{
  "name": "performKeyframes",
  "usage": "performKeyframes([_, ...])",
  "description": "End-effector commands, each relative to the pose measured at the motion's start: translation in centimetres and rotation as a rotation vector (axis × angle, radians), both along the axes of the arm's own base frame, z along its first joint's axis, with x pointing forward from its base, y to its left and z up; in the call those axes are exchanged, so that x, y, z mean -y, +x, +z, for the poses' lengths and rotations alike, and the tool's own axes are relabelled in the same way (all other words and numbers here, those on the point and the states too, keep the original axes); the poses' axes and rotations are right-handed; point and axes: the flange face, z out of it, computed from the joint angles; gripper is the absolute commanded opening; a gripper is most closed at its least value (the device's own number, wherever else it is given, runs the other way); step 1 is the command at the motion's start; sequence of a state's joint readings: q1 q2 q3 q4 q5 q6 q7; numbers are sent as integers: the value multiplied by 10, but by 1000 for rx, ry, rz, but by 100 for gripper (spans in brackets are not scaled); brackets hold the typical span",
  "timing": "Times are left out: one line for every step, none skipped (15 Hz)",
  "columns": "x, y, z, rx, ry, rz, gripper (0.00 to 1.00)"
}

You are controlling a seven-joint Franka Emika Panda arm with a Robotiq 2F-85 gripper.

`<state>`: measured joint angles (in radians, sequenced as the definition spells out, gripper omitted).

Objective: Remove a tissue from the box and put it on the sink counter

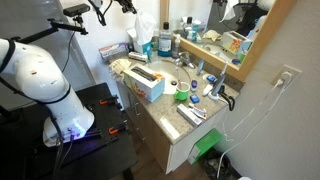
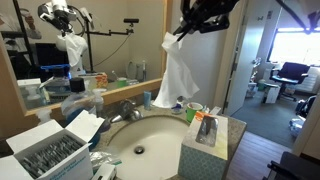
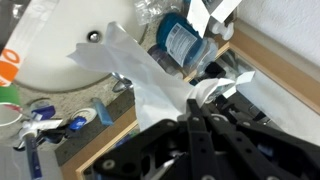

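The tissue [image 2: 180, 75] hangs high, so next my gripper needs to move down toward the open white box of packets and let go of the tissue over the basin edge there.
My gripper [image 2: 186, 28] is shut on the white tissue [image 2: 180, 75] and holds it high above the sink counter [image 1: 168, 120]. The tissue hangs down free and crumpled, also seen in an exterior view [image 1: 141, 35]. In the wrist view the black fingers [image 3: 205, 100] pinch the tissue's top, and the sheet [image 3: 135, 65] spreads out over the white basin [image 3: 45, 50]. The tissue box [image 1: 149, 86], bluish with a pale top, sits on the counter near the basin, well below the gripper. It also stands at the counter's near end in an exterior view [image 2: 212, 150].
A blue bottle [image 3: 185, 40] stands by the mirror behind the basin. The faucet [image 2: 125, 108], a green cup [image 1: 182, 96], tubes and small packets crowd the counter. An open white box of packets [image 2: 50, 160] sits beside the basin [image 2: 140, 148]. The robot's white body [image 1: 45, 85] stands beside the counter.
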<state>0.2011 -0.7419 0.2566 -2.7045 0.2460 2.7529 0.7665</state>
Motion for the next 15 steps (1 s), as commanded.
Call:
performKeyframes([-32, 29, -15, -31, 8, 102, 0])
performKeyframes([-41, 31, -20, -44, -1, 131, 0])
performKeyframes([-53, 30, -25, -65, -8, 173, 0])
performKeyframes([-62, 31, -31, -89, -13, 210, 0])
performKeyframes([-72, 31, -37, -111, -20, 246, 0])
performKeyframes([-80, 29, -44, -135, -25, 284, 0])
performKeyframes([-87, 28, -50, -158, -27, 319, 0])
performKeyframes([-93, 26, -55, -177, -31, 348, 0])
performKeyframes([-98, 24, -60, -198, -34, 377, 0])
performKeyframes([-100, 23, -65, -214, -43, 395, 0])
performKeyframes([-101, 22, -69, -230, -51, 410, 0])
performKeyframes([-101, 21, -73, -242, -61, 420, 0])
performKeyframes([-101, 21, -76, -253, -70, 427, 0])
performKeyframes([-100, 20, -79, -264, -78, 430, 0])
performKeyframes([-100, 20, -82, -273, -87, 434, 0])
